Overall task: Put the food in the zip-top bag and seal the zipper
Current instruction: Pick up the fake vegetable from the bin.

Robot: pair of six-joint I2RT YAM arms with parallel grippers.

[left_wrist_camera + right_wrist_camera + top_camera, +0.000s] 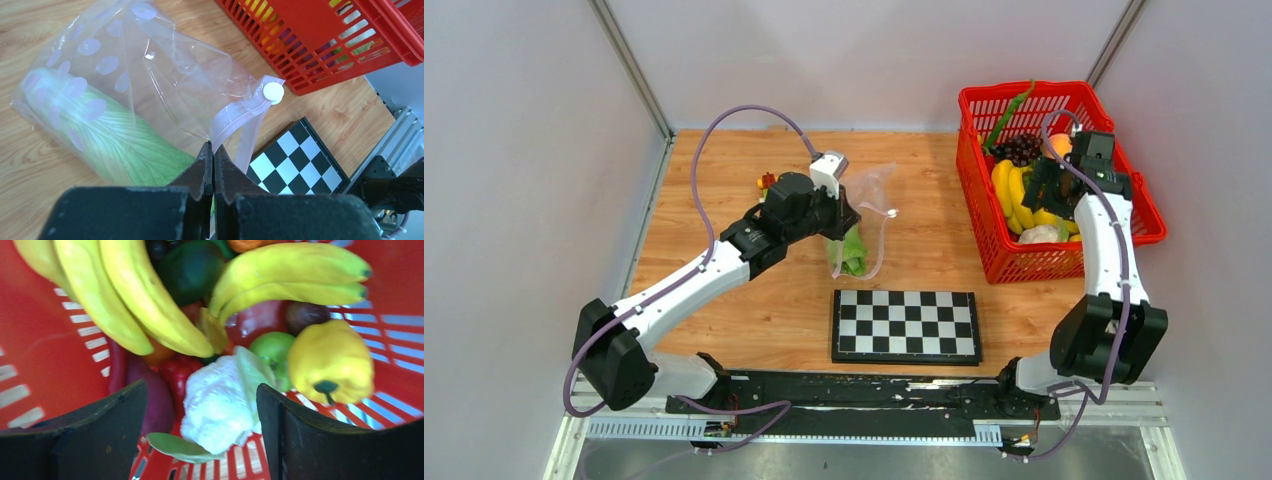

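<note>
I will move my right gripper outward past the grapes next and close it on the green pod's far tip, because it is outward of the gripper at the basket's rim.
The clear dotted zip-top bag lies on the wooden table with green lettuce inside it. Its pink zipper strip with a white slider curls up from the bag's mouth. My left gripper is shut on the pink strip at the mouth. My right gripper is open above the red basket, over a white cauliflower. Yellow bananas, a yellow pepper and a green apple lie around it in the basket.
A chessboard lies at the near middle of the table. A small toy-brick figure stands behind the left arm. A long green pod and dark grapes lie in the basket's far part. Grey walls enclose the table.
</note>
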